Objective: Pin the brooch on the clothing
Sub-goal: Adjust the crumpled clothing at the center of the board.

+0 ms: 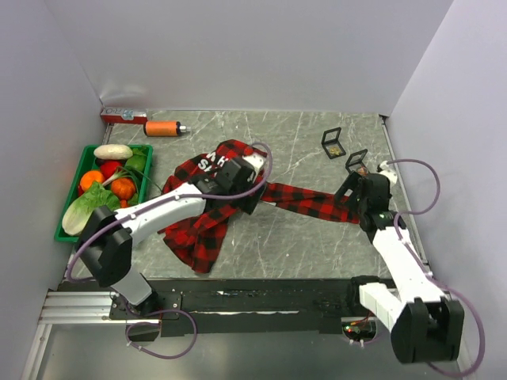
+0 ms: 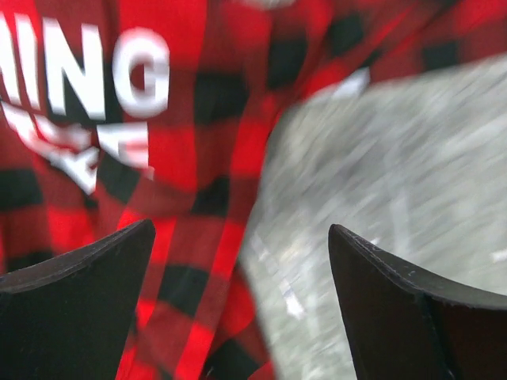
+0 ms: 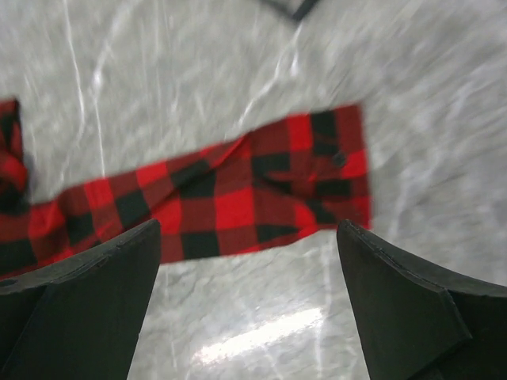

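The shirt's edge below the lettering lies below the left gripper and to its left in the top view, so the left gripper should go down onto that edge.
The red-and-black plaid shirt (image 1: 204, 223) lies crumpled at the table's middle, with white lettering (image 1: 210, 163) showing and one sleeve (image 1: 305, 201) stretched out to the right. My left gripper (image 1: 242, 194) hovers open over the shirt's right edge. In the left wrist view the gripper (image 2: 242, 226) is empty, with the lettering (image 2: 87, 87) at upper left. My right gripper (image 1: 349, 195) is open just by the sleeve's end. In the right wrist view it (image 3: 249, 226) is empty, with the sleeve cuff (image 3: 317, 170) ahead of it. Two small open black boxes (image 1: 332, 142) (image 1: 357, 162) stand at back right; a small gold thing, likely the brooch, lies in the farther one.
A green crate (image 1: 66, 231) of vegetables stands at the left. An orange bottle (image 1: 162, 127) and a red box (image 1: 123, 116) lie at the back left. White walls close in the table on three sides.
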Tool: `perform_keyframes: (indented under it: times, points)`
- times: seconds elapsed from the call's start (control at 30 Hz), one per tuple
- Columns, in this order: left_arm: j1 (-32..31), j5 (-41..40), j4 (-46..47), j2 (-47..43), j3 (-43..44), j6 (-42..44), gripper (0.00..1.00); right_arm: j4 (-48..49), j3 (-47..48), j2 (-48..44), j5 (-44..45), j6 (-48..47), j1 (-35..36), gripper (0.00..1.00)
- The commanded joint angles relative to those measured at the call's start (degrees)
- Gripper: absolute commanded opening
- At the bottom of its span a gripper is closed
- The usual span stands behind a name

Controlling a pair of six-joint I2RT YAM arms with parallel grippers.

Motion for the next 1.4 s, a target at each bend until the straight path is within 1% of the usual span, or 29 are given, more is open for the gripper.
perform_keyframes:
  times: [0.0, 0.17, 0.23, 0.43, 0.53, 0.63, 0.67, 0.7, 0.8, 0.87, 0.9, 1.03, 1.07, 1.1, 1.13, 1.17, 1.2, 1.27, 1.3, 1.37]
  points:
    - [-1.2, -10.25, -4.35, 1.44, -0.43, 3.23, 0.96, 7.76, 0.91, 4.05, -6.26, 4.38, -0.38, 0.95]
    - [-1.2, -9.54, -7.6, 6.27, 0.89, 3.41, 0.96, 12.6, 1.87, 13.1, -8.01, 6.75, -1.08, 0.9]
    - [-1.46, -9.72, -8.4, 7.34, 1.5, 3.32, 0.97, 13.31, 2.31, 16.96, -8.63, 7.72, -2.84, 0.87]
    - [-1.64, -10.07, -8.76, 8.31, 1.33, 3.58, 0.99, 17.88, 2.57, 23.56, -10.13, 10.88, -4.24, 0.8]
    - [-1.73, -10.59, -8.84, 8.84, 1.24, 3.67, 0.99, 18.85, 3.19, 26.72, -10.13, 12.38, -4.86, 0.78]
    - [-1.73, -11.91, -9.37, 9.89, 1.33, 3.76, 0.97, 22.45, 3.71, 29.72, -12.76, 14.14, -5.21, 0.75]
    - [-1.73, -12.44, -9.46, 10.41, 1.33, 3.76, 0.95, 22.63, 4.32, 30.42, -12.94, 14.4, -5.21, 0.74]
    - [-1.73, -12.62, -9.55, 10.59, 1.42, 3.76, 0.9, 22.8, 4.77, 31.82, -13.03, 15.01, -5.21, 0.73]
    - [-1.73, -12.79, -9.37, 11.12, 1.33, 3.84, 0.81, 23.33, 6.35, 33.94, -13.12, 15.72, -5.3, 0.7]
    - [-1.73, -12.97, -9.46, 11.38, 1.24, 3.84, 0.78, 23.25, 7.66, 35.44, -13.2, 15.72, -5.39, 0.69]
    - [-1.73, -12.88, -9.46, 11.56, 1.24, 3.84, 0.75, 23.24, 8.02, 35.88, -13.21, 15.89, -5.39, 0.68]
    - [-1.73, -12.97, -9.55, 11.91, 1.33, 4.02, 0.65, 23.07, 9.95, 38.86, -12.94, 16.07, -5.3, 0.64]
    - [-1.73, -13.06, -9.55, 12.09, 1.33, 4.02, 0.62, 22.63, 10.83, 39.56, -13.12, 15.99, -5.3, 0.63]
    - [-1.73, -13.32, -9.55, 12.26, 1.24, 4.02, 0.55, 22.54, 11.18, 40.53, -13.2, 15.98, -5.3, 0.61]
    - [-1.73, -13.41, -9.55, 12.44, 1.24, 4.02, 0.52, 22.45, 11.45, 40.89, -13.55, 16.07, -5.3, 0.59]
    - [-1.73, -13.58, -9.55, 12.44, 1.33, 4.02, 0.5, 22.8, 11.36, 41.06, -13.99, 16.33, -5.3, 0.57]
    - [-1.73, -13.67, -9.55, 12.53, 1.33, 4.11, 0.48, 23.07, 11.19, 41.24, -14.34, 16.6, -5.39, 0.56]
    - [-1.72, -13.94, -9.63, 12.62, 1.33, 4.11, 0.47, 23.77, 10.05, 40.98, -14.52, 17.39, -5.3, 0.54]
    - [-1.55, -14.02, -9.64, 12.62, 1.42, 4.02, 0.43, 24.12, 9.78, 40.72, -14.7, 17.56, -5.3, 0.53]
    - [-1.64, -14.29, -9.81, 12.7, 1.5, 3.93, 0.42, 24.21, 8.82, 40.54, -14.87, 18.26, -5.3, 0.52]
